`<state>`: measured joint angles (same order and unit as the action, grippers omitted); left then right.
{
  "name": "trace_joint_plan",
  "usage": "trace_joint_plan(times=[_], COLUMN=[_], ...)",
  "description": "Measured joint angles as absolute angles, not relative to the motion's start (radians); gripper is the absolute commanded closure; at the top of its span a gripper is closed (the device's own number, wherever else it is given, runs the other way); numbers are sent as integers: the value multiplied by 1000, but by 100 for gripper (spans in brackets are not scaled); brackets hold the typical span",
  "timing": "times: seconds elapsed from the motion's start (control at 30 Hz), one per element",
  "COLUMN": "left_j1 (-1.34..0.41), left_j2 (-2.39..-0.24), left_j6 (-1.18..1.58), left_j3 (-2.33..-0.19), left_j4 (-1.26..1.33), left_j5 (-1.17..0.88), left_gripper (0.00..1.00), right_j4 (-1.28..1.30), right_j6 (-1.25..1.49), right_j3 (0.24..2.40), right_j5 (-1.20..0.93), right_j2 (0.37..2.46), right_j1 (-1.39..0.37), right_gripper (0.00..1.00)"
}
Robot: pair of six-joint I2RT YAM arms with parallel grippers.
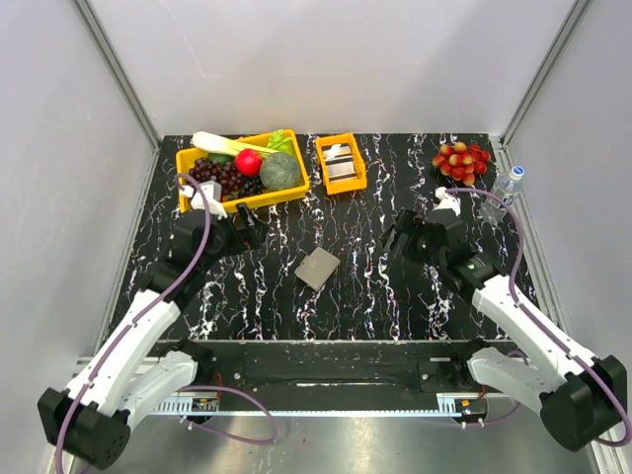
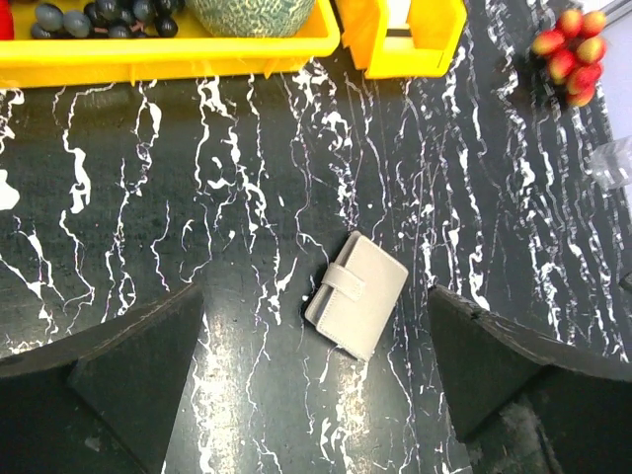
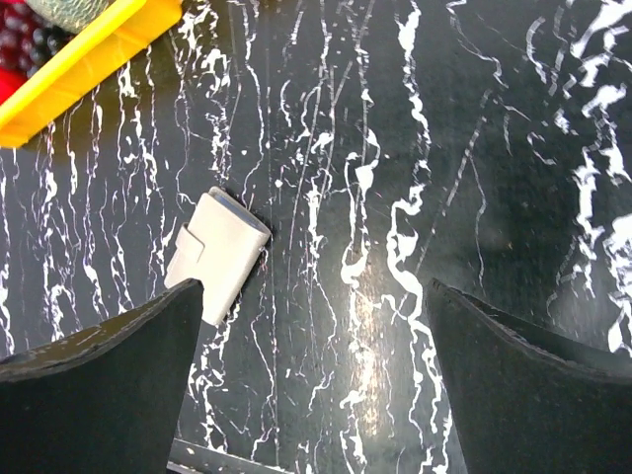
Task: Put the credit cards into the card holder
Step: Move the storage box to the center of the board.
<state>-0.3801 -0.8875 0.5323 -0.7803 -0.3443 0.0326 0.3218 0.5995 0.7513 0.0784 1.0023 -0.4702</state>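
Observation:
Next, my right gripper will move outward and down onto the orange tray's side facing the grapes, since that side of the tray stands outward of it and below.
The card holder (image 1: 318,268) lies closed on the black marbled table, taupe-grey with a strap; it also shows in the left wrist view (image 2: 356,294) and in the right wrist view (image 3: 217,253). The credit cards (image 1: 340,163) lie stacked in the small orange tray (image 1: 341,185) at the back. My left gripper (image 1: 249,225) is open and empty, left of the holder. My right gripper (image 1: 399,237) is open and empty, right of the holder. Both hover above the table.
A large yellow bin (image 1: 240,199) of fruit and vegetables stands at the back left. A bunch of red-yellow grapes (image 1: 461,158) and a plastic bottle (image 1: 506,185) sit at the back right.

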Motion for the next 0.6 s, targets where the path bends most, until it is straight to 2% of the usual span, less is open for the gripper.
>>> trace_joint_plan(times=[0.23,0.6], left_j1=[-380,-380], left_j2=[-772,-802], left_j6=[551,522], left_j3=[-766,-791], left_j4=[-391,-542], left_j5=[74,134], left_gripper=[1,1], right_j4=[412,539], right_j6=[615,538], right_j3=[778,1045], right_j5=[99,140], right_j2=[923,1125], right_j1=[-470,-468], right_gripper=[1,1])
